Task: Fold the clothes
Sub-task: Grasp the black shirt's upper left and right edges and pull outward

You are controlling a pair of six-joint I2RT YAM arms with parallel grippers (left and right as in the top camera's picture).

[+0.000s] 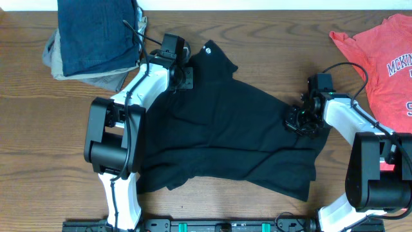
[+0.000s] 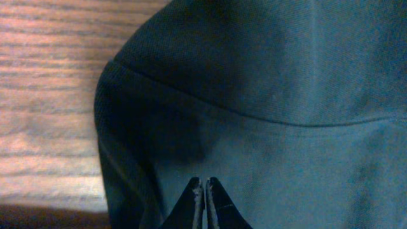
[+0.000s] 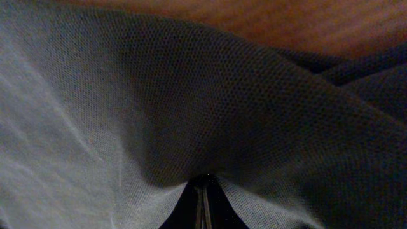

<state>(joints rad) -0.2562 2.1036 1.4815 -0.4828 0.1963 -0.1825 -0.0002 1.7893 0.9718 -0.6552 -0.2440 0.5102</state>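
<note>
The shirt's bunched fabric needs to go outward onto the bare wood beyond the shirt's slanting edge, to straighten that edge. My right gripper should drag it there next and then let go.
A large black T-shirt (image 1: 232,135) lies spread and rumpled across the middle of the table, with a small white logo (image 1: 207,51) near its top corner. My left gripper (image 1: 181,76) is shut and rests over the shirt's upper left part. In the left wrist view its closed tips (image 2: 205,186) lie against flat black fabric (image 2: 273,76) with a seam, and a thin layer of cloth is pinched between them. My right gripper (image 1: 300,120) is at the shirt's right edge. In the right wrist view it (image 3: 203,191) is shut on bunched black fabric (image 3: 191,95). A coral-red T-shirt (image 1: 380,58) lies at the far right.
A stack of folded clothes with a dark blue garment on top (image 1: 96,35) sits at the back left corner. The wooden table (image 1: 38,142) shows on both sides of the black shirt. The arm bases (image 1: 116,206) stand at the front edge.
</note>
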